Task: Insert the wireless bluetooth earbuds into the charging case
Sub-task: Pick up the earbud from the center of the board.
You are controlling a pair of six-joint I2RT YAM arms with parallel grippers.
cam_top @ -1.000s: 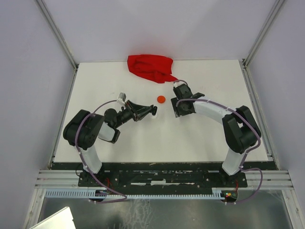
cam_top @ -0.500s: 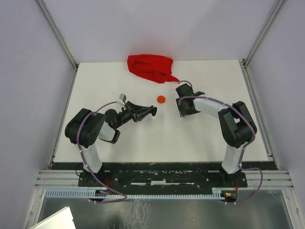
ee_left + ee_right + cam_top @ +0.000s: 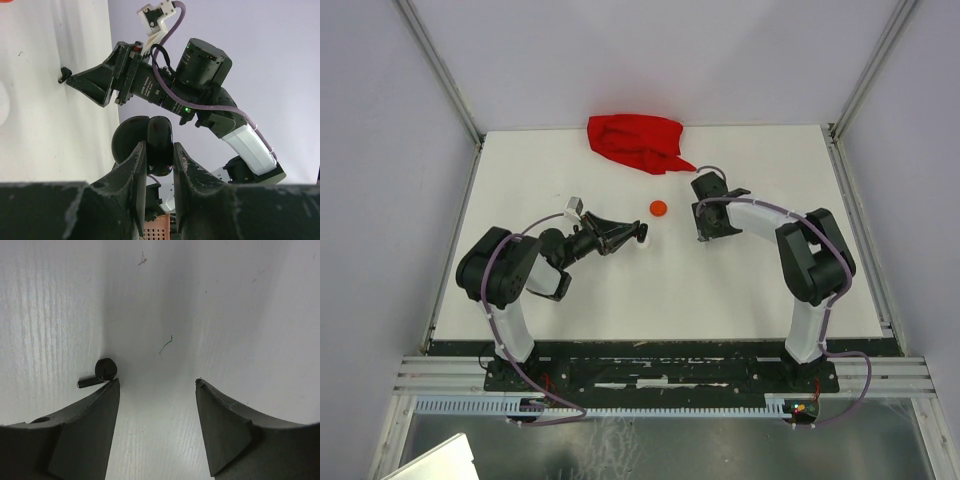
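Observation:
The earbud's round head [image 3: 106, 369] is outside my open fingers, so my right gripper will next move up, to the left in the wrist view, then down astride it.
In the left wrist view my left gripper [image 3: 159, 148] is shut on a black round charging case [image 3: 159, 131], held edge-on above the table with its lid half [image 3: 129, 137] swung open. From above, the left gripper [image 3: 641, 233] sits mid-table. A tiny black earbud [image 3: 103, 372] with a short stem lies on the white table, just outside my right gripper's left fingertip [image 3: 113, 388]. It also shows small in the left wrist view as the earbud [image 3: 62, 76]. My right gripper [image 3: 157, 382] points down at the table, open, with nothing between its fingers. From above, the right gripper [image 3: 704, 228] stands right of centre.
A small orange-red disc [image 3: 658, 208] lies between the two grippers. A crumpled red cloth [image 3: 638, 142] lies at the back of the white table [image 3: 620, 290]. A white disc [image 3: 642, 241] sits under the left gripper's tip. Metal frame rails border the table.
The right arm has drawn its elbow in and its gripper has shifted slightly to the right and back. The left arm and the case it holds have not moved.

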